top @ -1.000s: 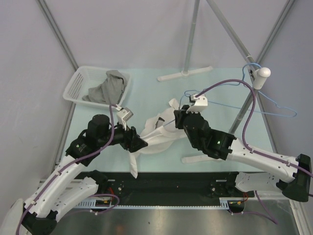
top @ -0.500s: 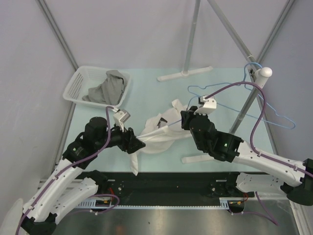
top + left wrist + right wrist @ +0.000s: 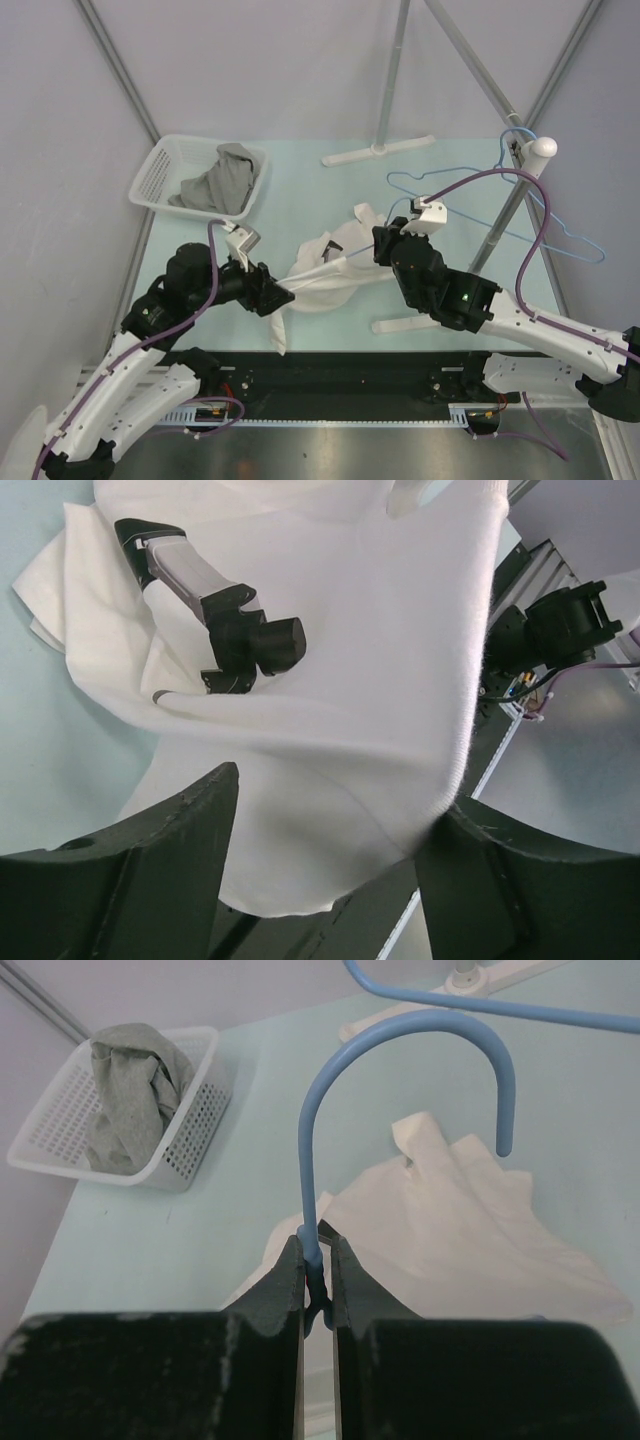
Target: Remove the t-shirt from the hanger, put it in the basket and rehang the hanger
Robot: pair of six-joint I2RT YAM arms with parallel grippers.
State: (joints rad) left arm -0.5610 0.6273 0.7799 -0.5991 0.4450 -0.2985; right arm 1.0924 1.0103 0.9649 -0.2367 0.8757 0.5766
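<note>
My left gripper has the t-shirt's ribbed edge against one finger, so next it should move back slightly and then close on the t-shirt's fold beside that edge.
The white t-shirt is stretched over the table between my two grippers. My right gripper is shut on the neck of the blue hanger, just below its hook; the hanger's arms are hidden inside the shirt. My left gripper is at the shirt's near-left end. In the left wrist view its jaws stand wide apart, with the shirt spread between them and its ribbed edge lying against the right finger.
A white basket with a grey garment stands at the back left. A second blue hanger hangs from a white peg on the rack at the right. The rack's foot lies at the back.
My left gripper has moved slightly to the left. My right gripper has moved slightly right and away with the hanger.
</note>
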